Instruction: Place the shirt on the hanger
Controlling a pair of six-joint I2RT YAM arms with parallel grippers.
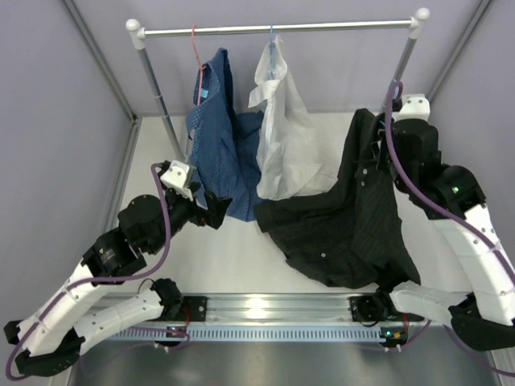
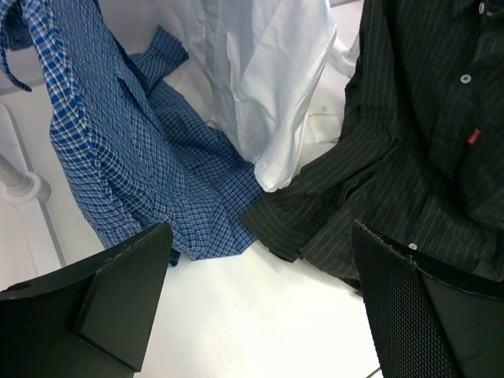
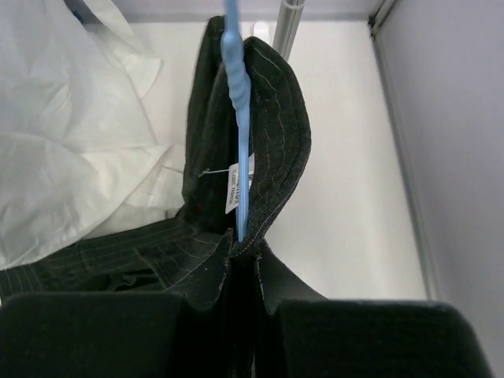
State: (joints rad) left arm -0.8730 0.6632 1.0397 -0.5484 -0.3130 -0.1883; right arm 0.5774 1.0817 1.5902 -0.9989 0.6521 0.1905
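Note:
The right gripper raises the hanger's hook outward onto the metal rail (image 1: pixel 348 26) next.
The black pinstriped shirt (image 1: pixel 346 225) lies spread on the white table, its collar end lifted at the right. In the right wrist view my right gripper (image 3: pixel 244 272) is shut on the shirt's collar (image 3: pixel 276 118) and on the light-blue wire hanger (image 3: pixel 236 94), whose neck rises out of the collar; the rest of the hanger is hidden inside the shirt. In the top view the right gripper (image 1: pixel 380 154) holds the collar up. My left gripper (image 1: pixel 216 207) is open and empty, high over the table (image 2: pixel 260 315), near the shirt's sleeve cuff (image 2: pixel 291 224).
A clothes rail (image 1: pixel 278 29) spans the back on two posts. A blue patterned shirt (image 1: pixel 213 137) on a red-orange hanger and a white shirt (image 1: pixel 282 137) hang from it, their tails resting on the table. Grey walls close both sides.

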